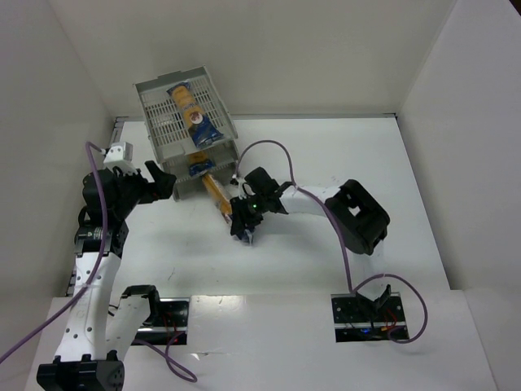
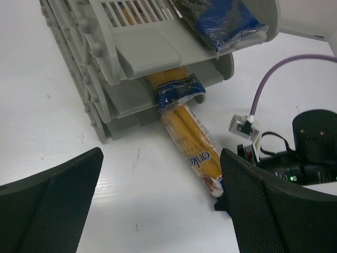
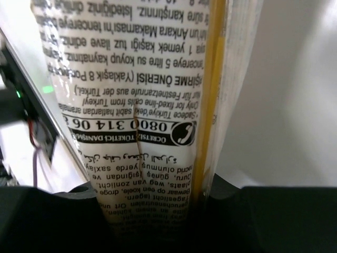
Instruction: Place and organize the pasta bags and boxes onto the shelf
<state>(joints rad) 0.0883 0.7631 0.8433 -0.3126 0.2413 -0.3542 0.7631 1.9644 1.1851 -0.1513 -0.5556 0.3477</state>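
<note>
The right gripper pushes toward the shelf's lower front next and releases the yellow packet, since the shelf's front lies outward and to the gripper's left in the top view.
The grey three-tier shelf [image 1: 183,122] stands at the back left, and also shows in the left wrist view [image 2: 131,47]. One pasta packet [image 1: 194,114] lies on its top tray. A second packet's blue end [image 2: 179,89] pokes out of a lower tray. A third, yellow packet [image 2: 192,145] slants from the rack's front down onto the table; which tray holds its far end I cannot tell. My right gripper [image 1: 244,220] is shut on this packet's near end, whose printed back [image 3: 142,105] fills the right wrist view. My left gripper [image 1: 163,186] is wide open and empty beside the rack's front left corner.
White walls enclose the table on the left, back and right. The right arm's purple cable [image 1: 269,148] loops just right of the rack. The shelf sits skewed against the back left corner.
</note>
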